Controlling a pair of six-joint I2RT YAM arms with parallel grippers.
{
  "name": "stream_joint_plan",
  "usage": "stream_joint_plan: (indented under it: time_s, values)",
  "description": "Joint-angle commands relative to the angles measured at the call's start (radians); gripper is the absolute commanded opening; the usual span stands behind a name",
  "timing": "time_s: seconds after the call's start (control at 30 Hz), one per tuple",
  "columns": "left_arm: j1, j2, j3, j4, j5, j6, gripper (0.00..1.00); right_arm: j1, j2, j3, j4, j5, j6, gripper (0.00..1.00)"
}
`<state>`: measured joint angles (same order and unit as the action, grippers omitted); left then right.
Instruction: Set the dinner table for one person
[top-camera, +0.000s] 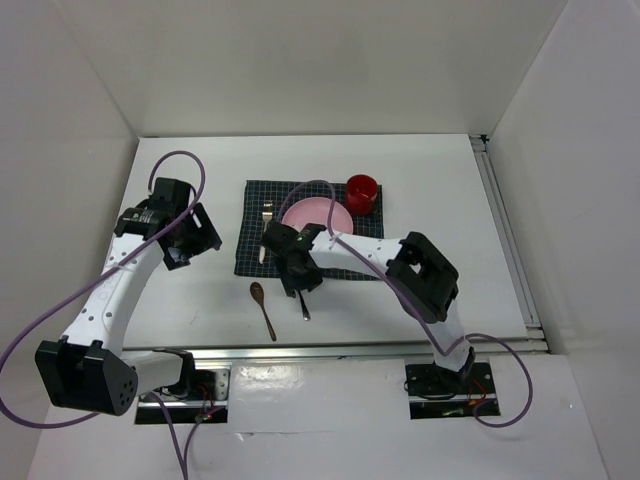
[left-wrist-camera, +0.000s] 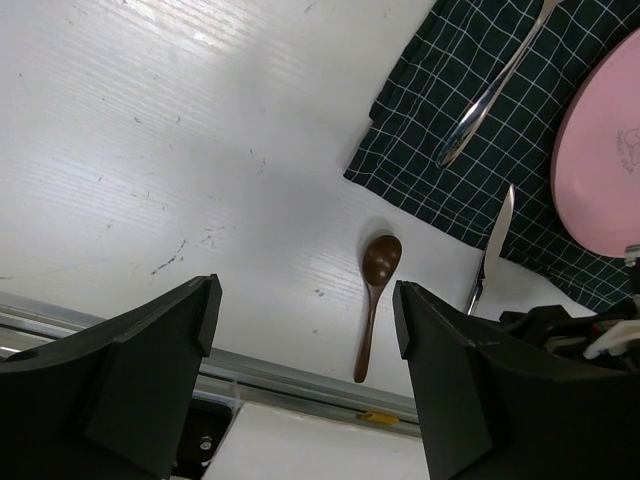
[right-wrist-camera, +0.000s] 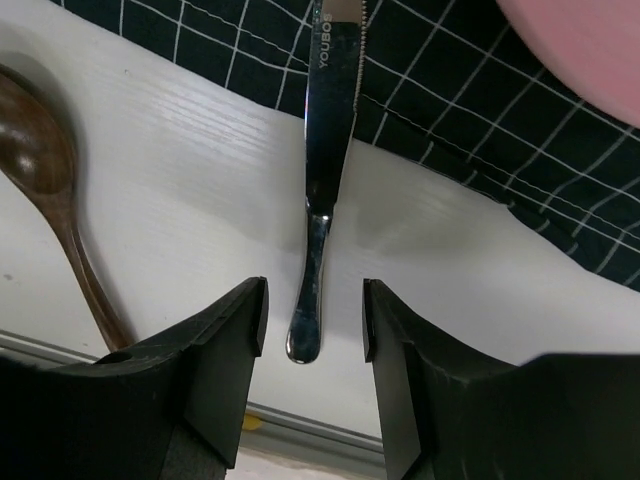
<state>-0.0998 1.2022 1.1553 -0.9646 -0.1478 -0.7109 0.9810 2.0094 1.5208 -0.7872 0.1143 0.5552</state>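
I need to bring my right gripper down next, toward the knife's blade and onto the slim neck of the handle (top-camera: 301, 297), because that neck lies clear of the mat (top-camera: 252, 255).
The white dinner table (top-camera: 450, 250) holds a dark checked mat (top-camera: 252, 255) with a pink plate (top-camera: 325, 215), a red cup (top-camera: 362, 193) and a fork (top-camera: 266, 215) on it. A knife (right-wrist-camera: 325, 150) lies with its blade on the mat's near edge and its handle on the table. A wooden spoon (top-camera: 263, 305) lies on the table left of the knife. My right gripper (right-wrist-camera: 314, 300) is open, its fingers either side of the knife's handle end. My left gripper (left-wrist-camera: 305, 300) is open and empty, above the table left of the mat.
The silver front rail (top-camera: 350, 350) runs just in front of the spoon and knife handles. In the left wrist view the spoon (left-wrist-camera: 375, 290), knife (left-wrist-camera: 492, 245), fork (left-wrist-camera: 495, 90) and plate (left-wrist-camera: 600, 160) show. White walls enclose the table on three sides.
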Motion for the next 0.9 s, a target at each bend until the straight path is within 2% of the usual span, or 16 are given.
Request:
stream_joint_plan:
  time_s: [0.0,0.2,0.4,0.87]
  values:
    - [-0.003,-0.013,0.000,0.010,-0.015,0.005,0.88,0.008,0.024,0.068,0.042,-0.010,-0.006,0.54]
    - [-0.003,-0.013,-0.009,0.010,-0.015,0.005,0.88,0.018,0.094,0.090,0.031,0.021,0.023,0.53]
    - [-0.003,-0.013,-0.009,0.020,-0.015,0.005,0.88,0.018,0.138,0.090,0.040,0.053,0.041,0.46]
    - [-0.003,-0.004,-0.009,0.020,-0.015,0.005,0.88,0.018,0.189,0.121,-0.024,0.105,0.061,0.39]
